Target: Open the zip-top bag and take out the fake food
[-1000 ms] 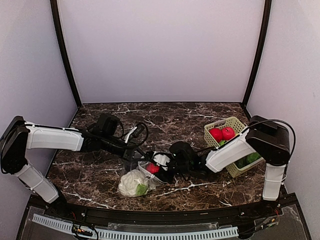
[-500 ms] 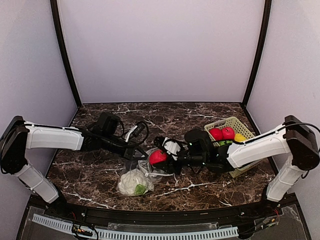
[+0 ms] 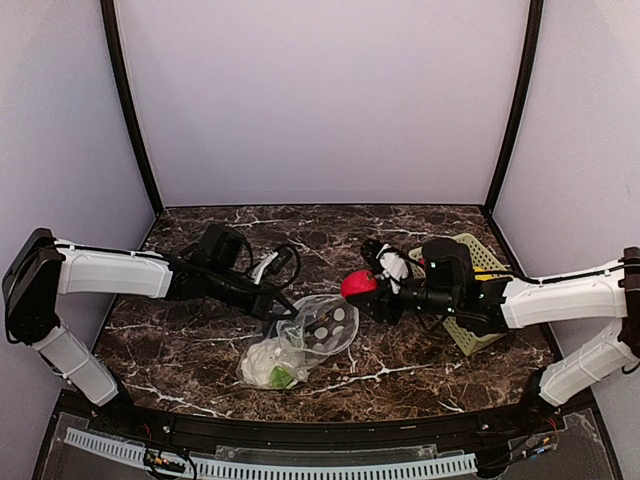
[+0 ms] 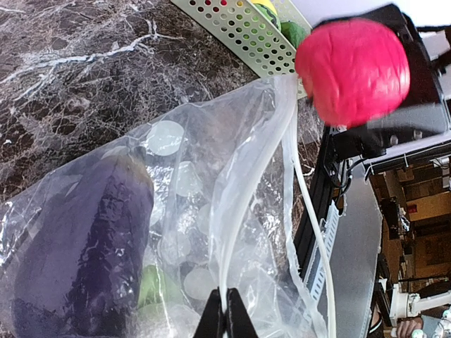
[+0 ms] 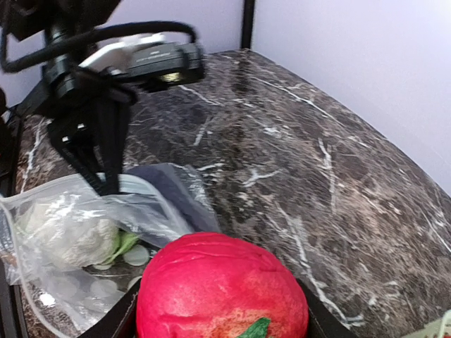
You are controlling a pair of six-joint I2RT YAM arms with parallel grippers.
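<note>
My right gripper swings away from the bag's opening next and turns outward over the basket's far end, because toy fruits already lie in the basket.
The zip-top bag lies in the middle of the table, clear with pale dots, its mouth facing right. My left gripper is shut on the bag's rim strip, holding it up. Inside the bag lie a white cauliflower with green leaves and a dark purple piece. My right gripper is shut on a red round fruit, held in the air to the right of the bag mouth, clear of the plastic. The same fruit fills the bottom of the right wrist view, between the black fingers.
A light-green lattice basket stands at the right, mostly hidden behind my right arm. Its perforated wall shows in the left wrist view, with yellow and green toy fruits in it. Black cables loop near the left wrist.
My right gripper has pulled the red fruit out of the bag and carried it up and to the right. The bag's mouth has spread open. The left gripper kept its pinch.
</note>
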